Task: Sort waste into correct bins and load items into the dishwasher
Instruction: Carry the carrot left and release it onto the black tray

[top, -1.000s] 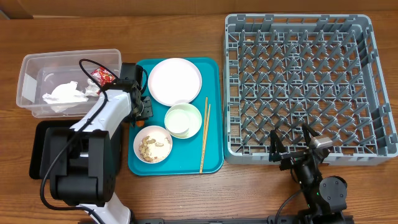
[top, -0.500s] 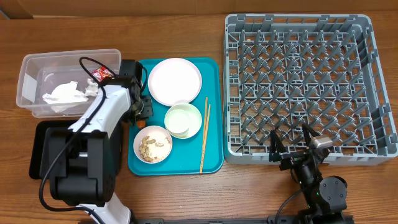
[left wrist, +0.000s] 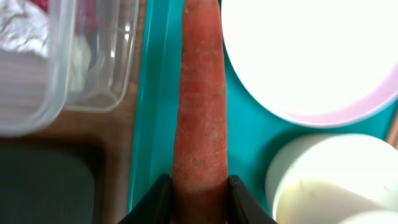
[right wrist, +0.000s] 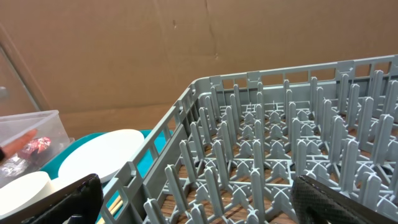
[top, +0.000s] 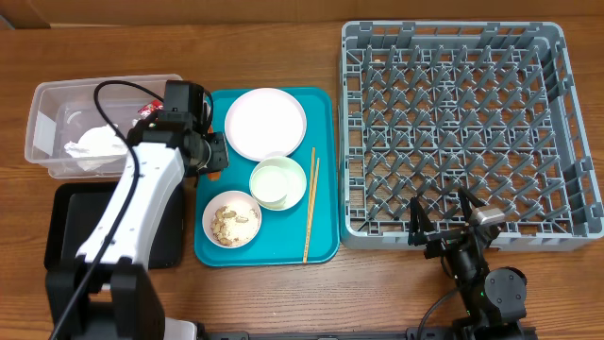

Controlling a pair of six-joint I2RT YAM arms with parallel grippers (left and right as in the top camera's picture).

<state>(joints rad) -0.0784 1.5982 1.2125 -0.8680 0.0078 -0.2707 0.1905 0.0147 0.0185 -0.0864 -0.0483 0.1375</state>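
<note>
I need to swing my left gripper back off the teal tray next, turning it as it goes, and then lower the carrot into the black tray (left wrist: 43,188).
My left gripper (left wrist: 199,200) is shut on the thick end of the orange carrot (left wrist: 200,93), which lies over the teal tray (left wrist: 155,93), alongside its left rim. From overhead, this gripper (top: 213,157) hangs between the clear tub (top: 57,104) and the white plate (top: 265,123). The tub holds a white tissue (top: 94,144) and a red-and-silver wrapper (top: 149,111). On the tray sit a white bowl (top: 278,181), a bowl of beige scraps (top: 232,218) and chopsticks (top: 310,203). My right gripper (top: 442,219) is open at the near edge of the grey rack (top: 453,132), holding nothing.
A shallow black tray (top: 66,227) lies in front of the clear tub, partly under my left arm. The rack (right wrist: 280,143) fills the right wrist view, with the plate (right wrist: 99,155) beyond its left wall. Bare wooden table shows between the tray and the rack.
My left arm has risen and its wrist has shifted slightly toward the clear tub, still holding the carrot. The right arm has not moved.
</note>
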